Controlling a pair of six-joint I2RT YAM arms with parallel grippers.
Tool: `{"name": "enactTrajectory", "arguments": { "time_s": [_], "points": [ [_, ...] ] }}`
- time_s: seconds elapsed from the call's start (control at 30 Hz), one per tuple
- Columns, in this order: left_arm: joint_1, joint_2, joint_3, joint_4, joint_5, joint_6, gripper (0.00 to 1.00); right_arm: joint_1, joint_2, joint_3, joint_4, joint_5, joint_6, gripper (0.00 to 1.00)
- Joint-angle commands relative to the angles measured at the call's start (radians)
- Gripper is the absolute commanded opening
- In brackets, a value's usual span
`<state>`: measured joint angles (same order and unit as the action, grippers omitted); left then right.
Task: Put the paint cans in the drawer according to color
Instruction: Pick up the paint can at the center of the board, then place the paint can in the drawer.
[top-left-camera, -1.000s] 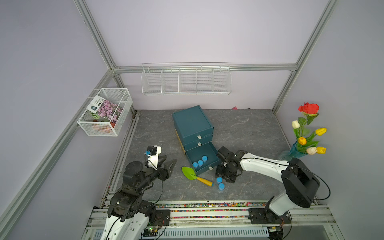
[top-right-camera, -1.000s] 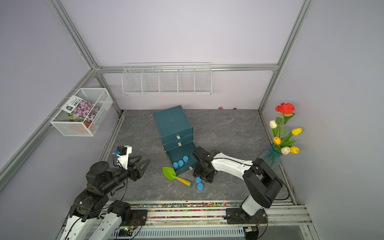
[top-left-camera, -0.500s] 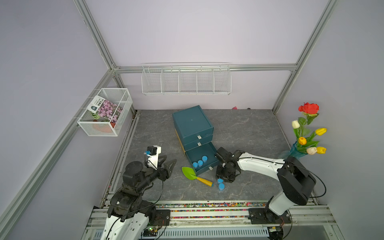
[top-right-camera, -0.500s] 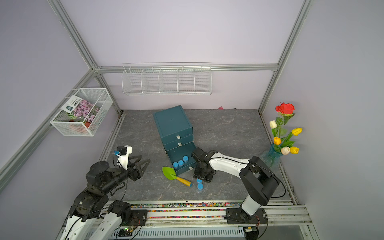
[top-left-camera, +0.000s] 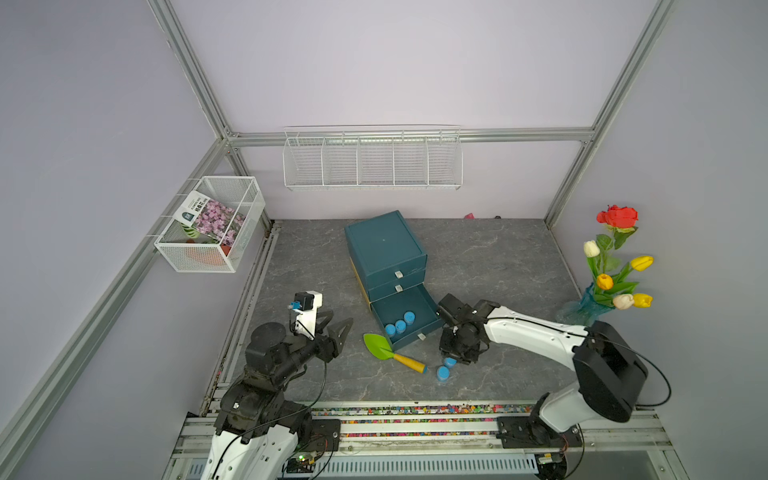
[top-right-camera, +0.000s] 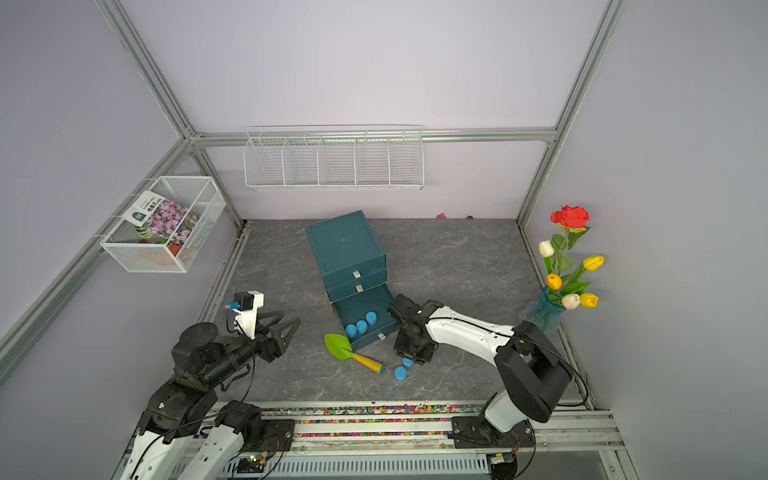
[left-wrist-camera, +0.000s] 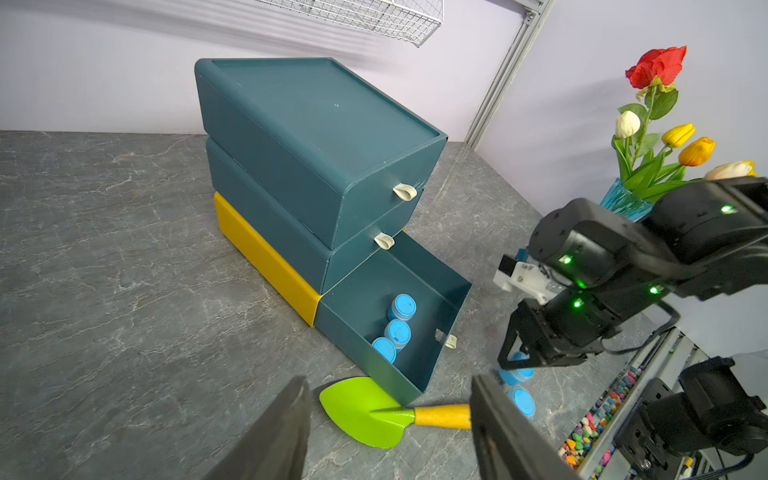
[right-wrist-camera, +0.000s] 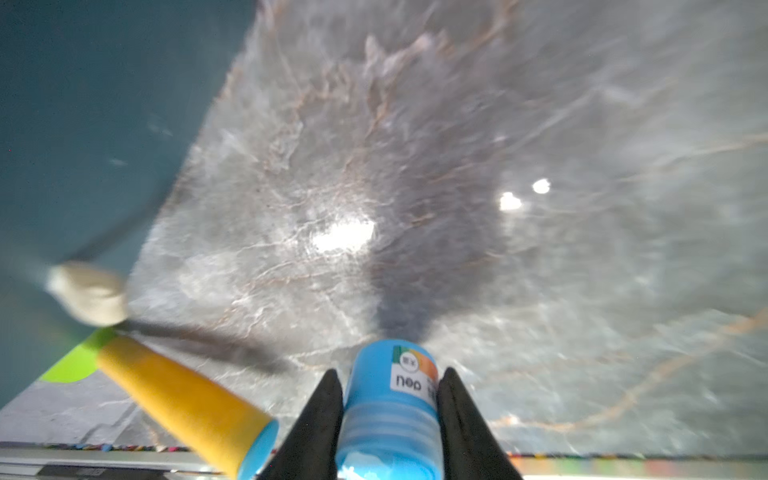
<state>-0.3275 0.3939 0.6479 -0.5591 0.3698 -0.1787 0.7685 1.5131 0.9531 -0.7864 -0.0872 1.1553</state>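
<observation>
I will next raise my right gripper outward, then lower it and let go of its can on the bottom of the drawer beside the light blue cans, because they are already in the open drawer.
My right gripper (top-left-camera: 453, 358) reaches down to the table just in front of the open bottom drawer (top-left-camera: 428, 309). Its black fingers (right-wrist-camera: 324, 399) press both sides of a light blue paint can (right-wrist-camera: 390, 415). That can (left-wrist-camera: 517, 374) is held just off the table. A second light blue can (top-left-camera: 443, 374) stands free just beside it. Three more light blue cans (top-left-camera: 400, 326) sit in the open drawer. My left gripper (top-left-camera: 340, 318) hovers to the left of the drawer unit (top-left-camera: 384, 245), open and empty. No white or dark teal-green cans show.
A green trowel (top-left-camera: 378, 347) with a yellow handle (right-wrist-camera: 178, 395) lies by the drawer's front corner, close to the held can. The two upper drawers are closed. A vase of flowers (top-left-camera: 611, 270) stands at the right; wire baskets hang on the walls.
The right gripper has shifted only slightly at the two loose cans, and its fingers have closed in on one. The left arm has not moved.
</observation>
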Motion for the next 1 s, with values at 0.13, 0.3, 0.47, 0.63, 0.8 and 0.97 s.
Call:
{"name": "enactTrajectory", "arguments": {
  "time_s": [0.13, 0.3, 0.47, 0.63, 0.8, 0.97],
  "points": [
    [-0.001, 0.002, -0.002, -0.001, -0.001, 0.001, 0.64, -0.058, -0.039, 0.247, -0.071, 0.091, 0.027, 0.13],
    [-0.002, 0.001, -0.002, -0.002, -0.002, 0.001, 0.64, -0.063, 0.112, 0.406, -0.034, 0.121, 0.066, 0.10],
    [-0.002, -0.006, -0.002, -0.005, -0.009, 0.000, 0.64, -0.064, 0.269, 0.521, -0.016, 0.153, 0.116, 0.07],
    [-0.002, -0.005, -0.002, -0.004, -0.011, 0.001, 0.64, -0.062, 0.355, 0.546, -0.023, 0.169, 0.165, 0.06],
    [-0.001, -0.005, -0.002, -0.004, -0.011, 0.000, 0.64, -0.057, 0.413, 0.552, 0.005, 0.153, 0.181, 0.04],
    [-0.002, -0.005, -0.002, -0.002, -0.010, 0.003, 0.64, -0.034, 0.472, 0.583, -0.003, 0.127, 0.185, 0.03]
  ]
}}
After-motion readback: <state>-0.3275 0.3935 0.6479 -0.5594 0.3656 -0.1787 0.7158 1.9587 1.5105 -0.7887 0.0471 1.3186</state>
